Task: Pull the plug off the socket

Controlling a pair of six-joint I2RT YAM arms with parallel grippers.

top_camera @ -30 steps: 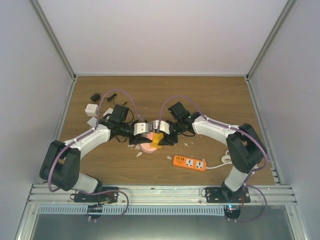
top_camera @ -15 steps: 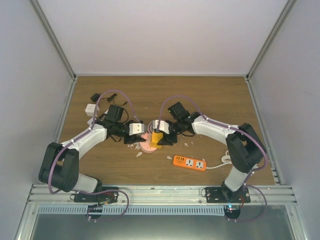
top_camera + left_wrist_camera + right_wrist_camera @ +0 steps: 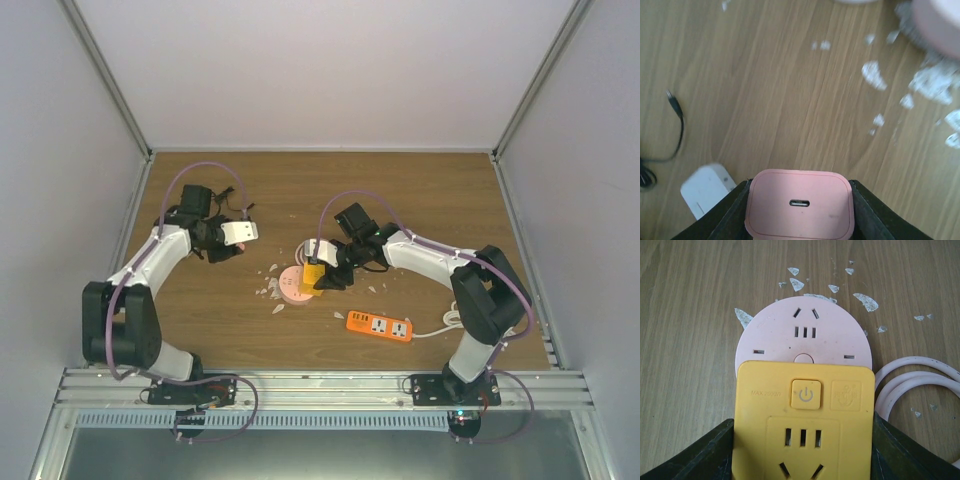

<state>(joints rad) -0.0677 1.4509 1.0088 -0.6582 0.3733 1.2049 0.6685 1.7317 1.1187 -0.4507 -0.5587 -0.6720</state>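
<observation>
The left gripper should lower the pink plug to the table [image 3: 241, 249] [image 3: 799, 187] next to the white adapter and open, because the plug hangs apart from all three power strips.
My left gripper [image 3: 236, 236] is shut on a pink plug [image 3: 799, 204] with a USB-C port in its face, held over the left part of the table, well apart from the sockets. My right gripper [image 3: 316, 274] is shut on a yellow socket cube [image 3: 805, 425] with a power button. The cube sits over the near edge of a round pink socket [image 3: 805, 335], which also shows in the top view [image 3: 290, 287]. The yellow cube's face shows empty slots.
An orange power strip [image 3: 380, 325] with a white cord lies at the front right. A coiled pale cable [image 3: 920, 385] lies behind the round socket. White scraps [image 3: 875, 75] litter the wood. A white adapter [image 3: 705, 189] and a black cable [image 3: 675, 107] lie near my left gripper.
My left gripper has drawn back to the left and away from the yellow socket, carrying the pink plug with it. The right gripper has held its place on the yellow socket.
</observation>
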